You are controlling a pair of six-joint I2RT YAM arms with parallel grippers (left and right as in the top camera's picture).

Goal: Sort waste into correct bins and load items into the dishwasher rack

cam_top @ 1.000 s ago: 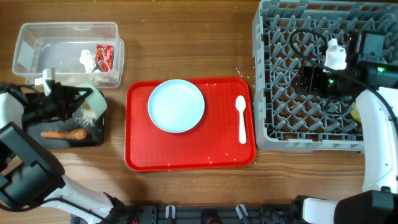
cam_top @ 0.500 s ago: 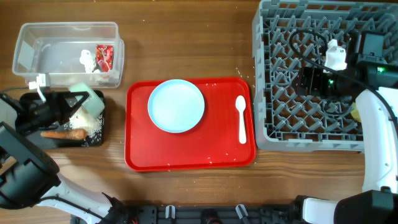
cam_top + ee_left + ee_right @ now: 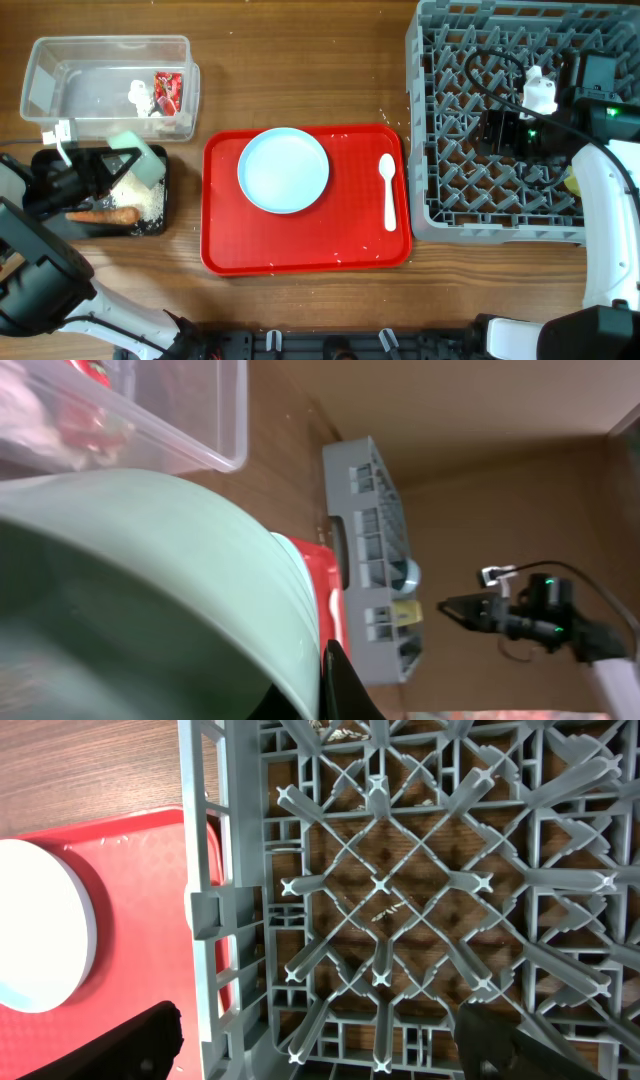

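Observation:
My left gripper holds the bowl and will next swing away from the black tray (image 3: pixel 60 226). It will turn the bowl upright, lower it onto the pale-blue plate (image 3: pixel 283 169) and let go, since the plate is empty.
My left gripper (image 3: pixel 108 166) is shut on the rim of the pale-green bowl (image 3: pixel 138 160) and holds it tilted over the black tray (image 3: pixel 60 226). The bowl fills the lower left of the left wrist view (image 3: pixel 150 590). White rice grains (image 3: pixel 142 200) and the orange carrot piece (image 3: pixel 103 214) lie in the black tray. The clear tub (image 3: pixel 60 75) holds the white tissue (image 3: pixel 139 95) and the red wrapper (image 3: pixel 167 90). The pale-blue plate (image 3: pixel 283 169) and the white spoon (image 3: pixel 388 190) lie on the red tray. My right gripper (image 3: pixel 325 1040) is open and empty above the grey dishwasher rack (image 3: pixel 450 210).
The red tray (image 3: pixel 230 250) lies at the table's centre between the black tray and the rack. Stray rice grains lie on it and on the wood. A yellow cup (image 3: pixel 402 610) and a pale-blue bowl (image 3: pixel 405 572) show inside the rack in the left wrist view.
My left gripper has shifted left and tipped the pale-green bowl. Rice now lies in the black tray beside the carrot. The right arm has not moved.

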